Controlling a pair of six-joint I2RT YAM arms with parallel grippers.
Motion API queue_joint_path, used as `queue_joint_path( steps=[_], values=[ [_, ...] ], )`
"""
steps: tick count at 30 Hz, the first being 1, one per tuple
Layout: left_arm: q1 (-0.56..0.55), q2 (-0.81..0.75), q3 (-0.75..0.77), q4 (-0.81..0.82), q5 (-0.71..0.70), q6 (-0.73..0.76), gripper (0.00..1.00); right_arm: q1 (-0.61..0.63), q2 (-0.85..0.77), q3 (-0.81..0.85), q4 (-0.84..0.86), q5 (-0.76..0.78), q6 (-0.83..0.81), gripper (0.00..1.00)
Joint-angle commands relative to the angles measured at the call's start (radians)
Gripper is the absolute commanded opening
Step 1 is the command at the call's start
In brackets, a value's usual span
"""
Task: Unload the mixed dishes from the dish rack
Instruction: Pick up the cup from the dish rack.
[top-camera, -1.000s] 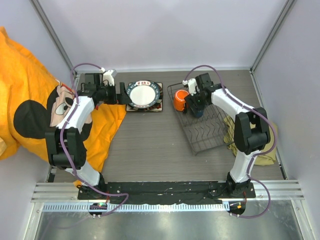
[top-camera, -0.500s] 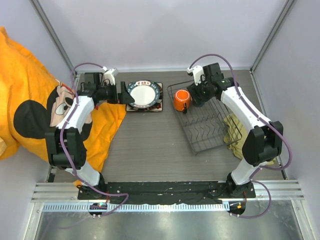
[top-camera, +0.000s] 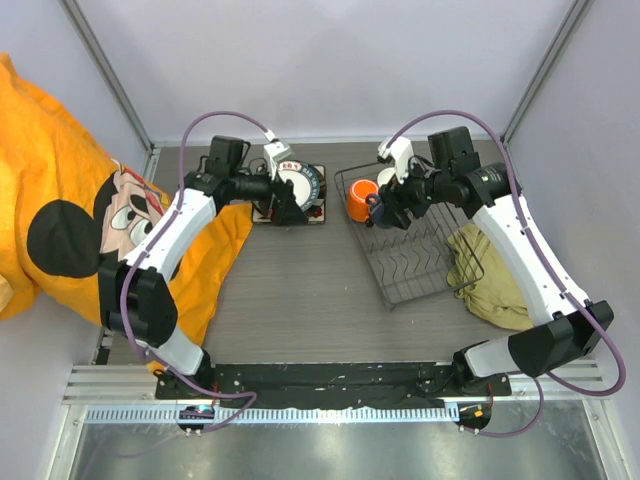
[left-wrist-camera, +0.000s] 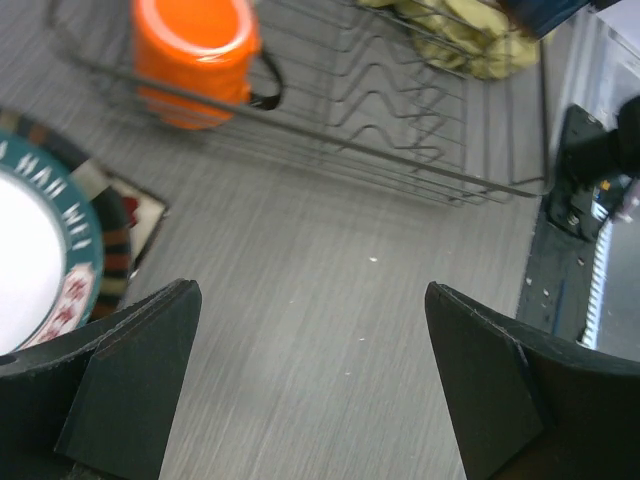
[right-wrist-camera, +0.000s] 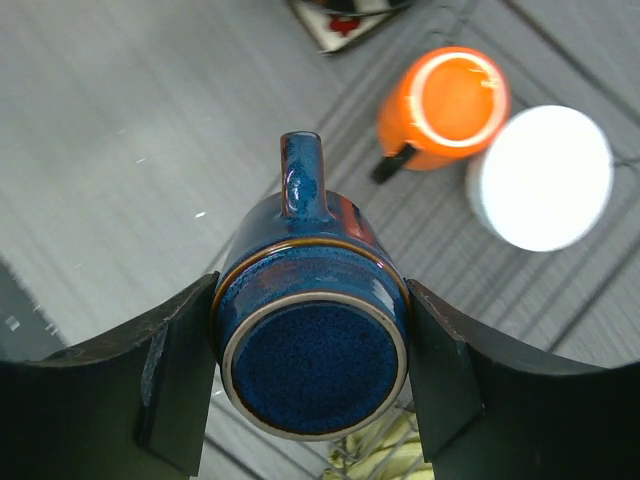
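I need to tilt my left gripper up and across to the dark-blue cup (right-wrist-camera: 310, 350), which hangs to its right in the top view, held clear of the rack.
My right gripper (right-wrist-camera: 312, 300) is shut on the small dark-blue cup (right-wrist-camera: 310, 350). The cup hangs with its base toward the camera and its handle pointing away. It is in the air above the far left part of the dish rack (top-camera: 415, 255), beside the orange mug (top-camera: 360, 201). The mug (right-wrist-camera: 452, 102) stands in the rack with a white bowl (right-wrist-camera: 545, 175) next to it. My left gripper (top-camera: 285, 205) is open and holds nothing, high over the front edge of the round dark-rimmed plate (top-camera: 290, 182). That plate (left-wrist-camera: 35, 255) lies on the square plate (left-wrist-camera: 142, 212).
An olive cloth (top-camera: 495, 285) lies under the rack's right side. A large orange cartoon-print cloth (top-camera: 60, 200) covers the table's left side. Bare grey tabletop (top-camera: 300, 290) lies between the plates and the rack.
My right arm has lifted the blue cup out of the rack and swung it up beside the mug. My left arm has moved right, from beside the plates to over their front edge.
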Motion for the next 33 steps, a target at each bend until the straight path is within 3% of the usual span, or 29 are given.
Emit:
queue_joint_path(
  steps=[1,9,14,22,26,33],
  values=[
    [-0.056,-0.057,0.058,-0.076,0.090,0.115,1.00,0.039,-0.031,0.020,-0.062,-0.131,-0.054,0.22],
    [-0.163,-0.149,-0.012,-0.026,0.112,0.188,1.00,0.073,-0.030,0.034,-0.068,-0.303,-0.028,0.22],
    [-0.202,-0.252,-0.135,0.166,0.084,0.094,1.00,0.073,-0.012,0.069,-0.033,-0.429,0.058,0.21],
    [-0.229,-0.309,-0.209,0.363,0.081,-0.046,1.00,0.073,-0.047,0.060,0.210,-0.577,0.271,0.20],
    [-0.231,-0.330,-0.253,0.563,0.055,-0.155,0.99,0.073,-0.051,0.025,0.363,-0.672,0.415,0.20],
    [-0.234,-0.347,-0.318,0.784,0.043,-0.351,0.95,0.073,-0.056,-0.040,0.507,-0.714,0.530,0.14]
  ],
)
